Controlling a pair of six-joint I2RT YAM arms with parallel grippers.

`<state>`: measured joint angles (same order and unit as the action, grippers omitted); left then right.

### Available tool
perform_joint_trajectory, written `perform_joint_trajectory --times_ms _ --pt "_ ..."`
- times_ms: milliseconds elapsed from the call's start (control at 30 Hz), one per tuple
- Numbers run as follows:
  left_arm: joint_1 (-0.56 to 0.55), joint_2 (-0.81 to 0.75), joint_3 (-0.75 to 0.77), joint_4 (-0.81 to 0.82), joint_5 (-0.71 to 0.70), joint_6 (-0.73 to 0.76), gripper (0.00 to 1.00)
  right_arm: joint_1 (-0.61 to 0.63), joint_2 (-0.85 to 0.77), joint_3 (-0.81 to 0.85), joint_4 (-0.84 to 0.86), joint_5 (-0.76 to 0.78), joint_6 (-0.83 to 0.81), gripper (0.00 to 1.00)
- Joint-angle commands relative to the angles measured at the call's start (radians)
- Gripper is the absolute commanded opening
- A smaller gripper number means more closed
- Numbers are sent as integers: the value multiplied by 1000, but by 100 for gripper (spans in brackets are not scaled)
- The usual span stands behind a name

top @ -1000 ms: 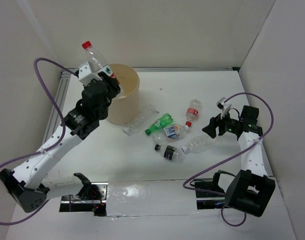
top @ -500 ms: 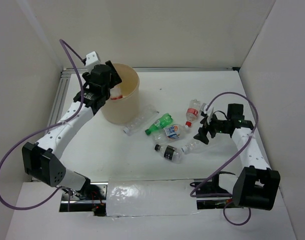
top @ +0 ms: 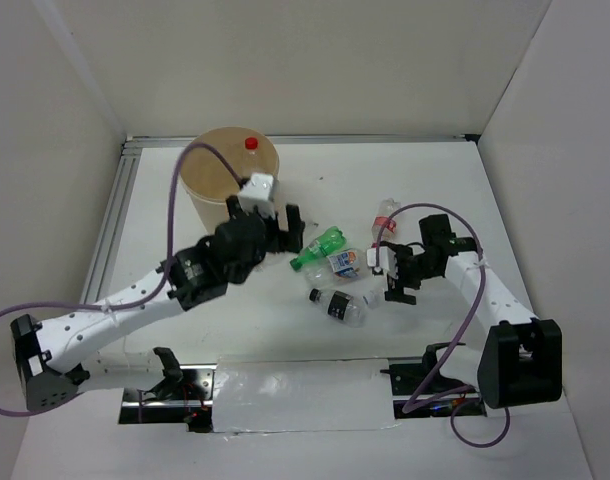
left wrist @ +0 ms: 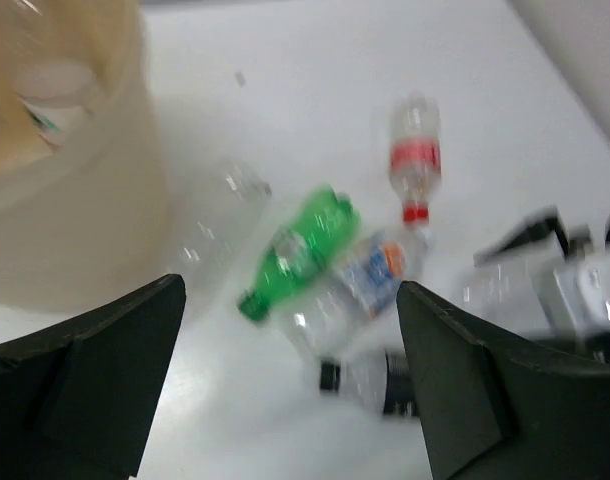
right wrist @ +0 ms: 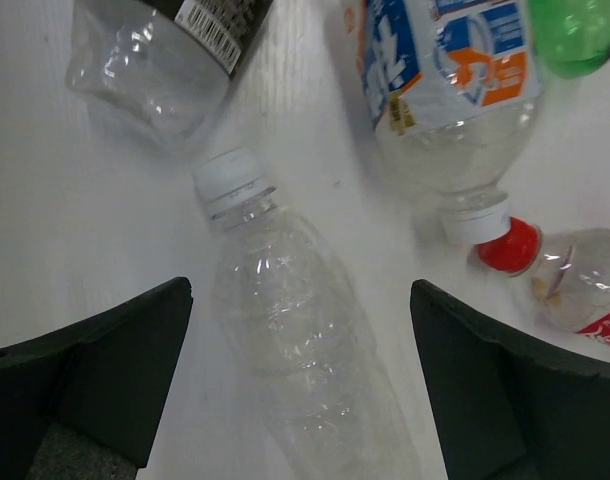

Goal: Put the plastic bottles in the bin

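Observation:
The clear plastic bottle already lies between the open fingers of my right gripper, so next I need to lower that gripper over the bottle's body behind the white cap (right wrist: 303, 335) and close it.
The tan bin (top: 213, 185) stands at the back left, and a red-capped bottle (top: 251, 144) sticks up inside it. Several plastic bottles lie in a pile: a green one (top: 318, 247), a blue-and-orange labelled one (top: 345, 262), a black-labelled one (top: 337, 305) and a red-labelled one (top: 385, 218). My left gripper (top: 288, 232) is open and empty, right of the bin (left wrist: 75, 200) and above the green bottle (left wrist: 300, 250). My right gripper (right wrist: 300, 290) is open, straddling a clear white-capped bottle (right wrist: 295, 340) without touching it.
White walls close in the table on three sides. A metal rail (top: 115, 220) runs along the left edge. Another clear bottle (left wrist: 215, 215) lies against the bin's base. My right gripper (left wrist: 555, 285) shows at the right of the left wrist view. Purple cables loop off both arms.
My left gripper opened over the bin, let the red-capped bottle drop in, then swung right and down toward the pile. My right gripper opened wider and moved left over the clear bottle.

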<state>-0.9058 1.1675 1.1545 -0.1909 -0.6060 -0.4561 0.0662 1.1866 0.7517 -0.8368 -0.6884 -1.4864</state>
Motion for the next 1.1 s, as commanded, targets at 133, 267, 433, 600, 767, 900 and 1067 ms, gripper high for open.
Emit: perform_joint_trajectory --times_ms 133,267,433,600,767,900,1067 --pt "-289 -8 -205 -183 -149 -329 100 50 45 -74 94 239 -69 96" --pt "-372 43 -243 -222 -158 -495 100 60 56 -126 204 312 -69 95" --pt "-421 112 -254 -232 -158 -641 100 60 85 -170 246 332 -69 78" --pt "-490 207 -185 -269 -149 -725 100 47 1 -124 64 241 -95 47" --pt "-519 242 -176 -300 -104 -912 100 37 -143 147 -200 49 -103 42" --pt "-570 149 -263 -286 -104 -1073 100 46 -119 408 -121 -150 94 40" --pt "-579 49 -429 -165 -72 -1171 100 108 -39 550 437 -284 764 40"
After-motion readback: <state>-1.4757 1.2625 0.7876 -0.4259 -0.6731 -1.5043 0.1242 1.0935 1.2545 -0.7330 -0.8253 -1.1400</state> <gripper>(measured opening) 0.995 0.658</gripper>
